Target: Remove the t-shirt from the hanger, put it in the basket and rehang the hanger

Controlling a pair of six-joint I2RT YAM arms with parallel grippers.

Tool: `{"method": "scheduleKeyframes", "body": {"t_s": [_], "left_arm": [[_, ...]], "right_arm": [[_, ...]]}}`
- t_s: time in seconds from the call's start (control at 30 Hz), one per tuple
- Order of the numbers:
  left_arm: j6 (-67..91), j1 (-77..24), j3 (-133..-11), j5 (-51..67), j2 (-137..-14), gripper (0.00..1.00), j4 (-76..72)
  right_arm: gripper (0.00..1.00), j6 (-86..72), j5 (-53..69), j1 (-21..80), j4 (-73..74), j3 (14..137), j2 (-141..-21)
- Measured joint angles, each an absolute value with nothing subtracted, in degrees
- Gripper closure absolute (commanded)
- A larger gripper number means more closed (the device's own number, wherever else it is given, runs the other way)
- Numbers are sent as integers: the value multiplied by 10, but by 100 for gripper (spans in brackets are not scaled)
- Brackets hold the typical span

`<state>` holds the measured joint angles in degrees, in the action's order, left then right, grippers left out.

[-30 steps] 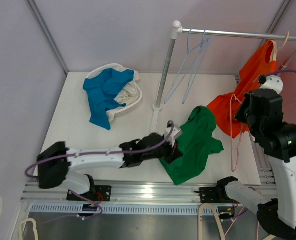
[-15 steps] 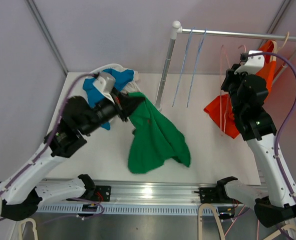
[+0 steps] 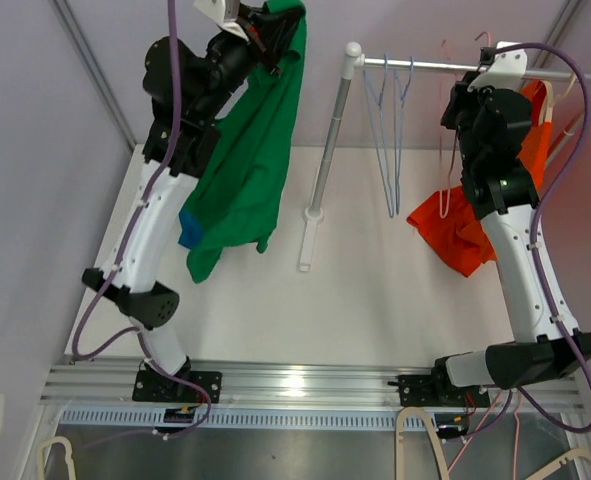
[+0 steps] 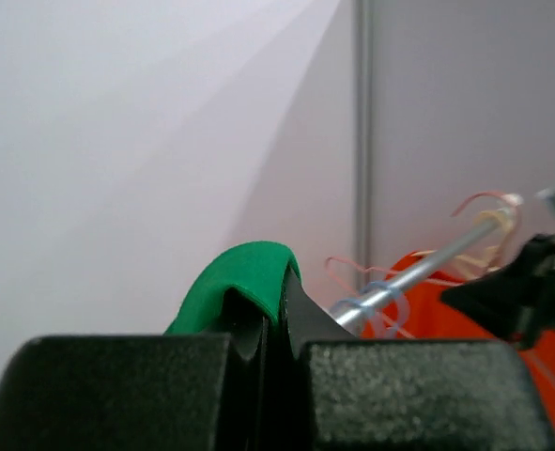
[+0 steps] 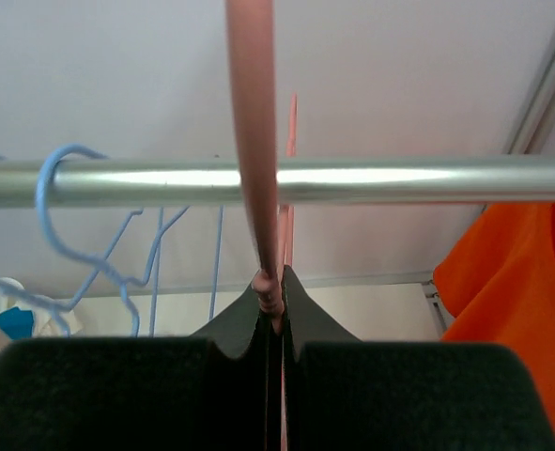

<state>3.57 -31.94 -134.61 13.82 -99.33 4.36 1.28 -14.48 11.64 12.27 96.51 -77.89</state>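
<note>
The hanger's hook stands raised, so I should lower my right gripper, easing left in the top view, and release the pink hanger (image 5: 255, 141) on the silver bar.
My left gripper (image 3: 273, 22) is raised high at the back left and is shut on the green t-shirt (image 3: 247, 160), which hangs free from it over the table; the pinched fold shows in the left wrist view (image 4: 244, 277). My right gripper (image 3: 453, 100) is shut on a pink hanger (image 5: 255, 141) whose hook is still above the silver rail (image 5: 371, 180), not yet hooked on. The pink hanger also shows in the top view (image 3: 445, 110), bare, held at the rail (image 3: 430, 67).
Blue hangers (image 3: 390, 130) hang on the rail by the rack post (image 3: 327, 150). An orange shirt (image 3: 470, 225) hangs at the rail's right end. A blue cloth (image 3: 188, 228) peeks out behind the green shirt. The rack's base (image 3: 309, 240) stands mid-table.
My left arm has swung up and back, lifting the green t-shirt from table level to high at the back left. My right gripper has risen to the rail with the pink hanger.
</note>
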Motion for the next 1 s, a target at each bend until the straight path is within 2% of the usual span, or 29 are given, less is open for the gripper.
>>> {"method": "scheduleKeyframes", "body": {"t_s": [0.23, 0.43, 0.5, 0.77, 0.87, 1.0], "left_arm": [[130, -180, -1373, 180, -1112, 99, 0], [150, -123, -1317, 108, -1148, 99, 7], [150, -123, -1274, 69, -1143, 99, 10], [183, -115, -981, -73, -1059, 99, 8], [190, -107, -941, -109, -1033, 99, 12], [190, -94, -949, -123, -997, 99, 13]], "right_arm": [[100, 8, -125, 109, 123, 983, -827], [100, -4, -103, 102, 132, 1034, -874], [100, -9, -96, 100, 135, 1040, -884], [100, -30, -72, 100, 167, 1023, -890], [100, -33, -60, 100, 185, 1014, -890], [100, -35, -52, 100, 197, 1003, -890]]}}
